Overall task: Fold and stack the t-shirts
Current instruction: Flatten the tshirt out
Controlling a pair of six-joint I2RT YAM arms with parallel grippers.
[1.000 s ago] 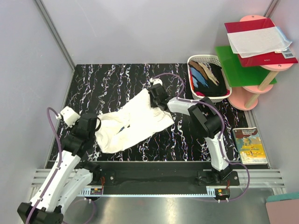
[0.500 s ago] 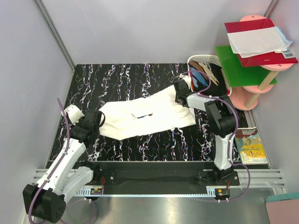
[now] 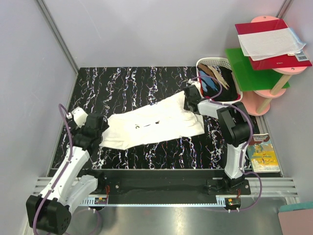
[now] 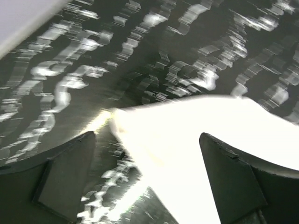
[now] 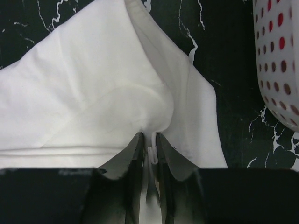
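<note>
The robot should next raise its right gripper slightly, then bring it down wide open to the upright hem fold near the basket.
A white t-shirt [image 3: 156, 125] lies stretched across the black marbled table, running from my left gripper [image 3: 101, 128] to my right gripper [image 3: 190, 100]. In the left wrist view my left gripper [image 4: 147, 140] is open wide. A corner of the t-shirt [image 4: 196, 126] lies on the table between its fingers, touching neither. My right gripper [image 5: 149, 140] stands with its jaws narrowly parted at the shirt's other end [image 5: 93, 84], a thin hem fold loose in the gap. More t-shirts [image 3: 217, 81], dark, blue and tan, are piled in the white basket [image 3: 208, 62].
The dotted wall of the basket [image 5: 275, 56] is close to the right of my right gripper. Beyond it stands a green and pink shelf unit [image 3: 254, 71] with a red folder and a paper sheet [image 3: 271, 41]. A book [image 3: 261, 152] lies at the table's right edge.
The bunched shirt has been pulled out flat as my right gripper moved right toward the basket. My left gripper has opened and let go of its corner. The right jaws have parted slightly.
</note>
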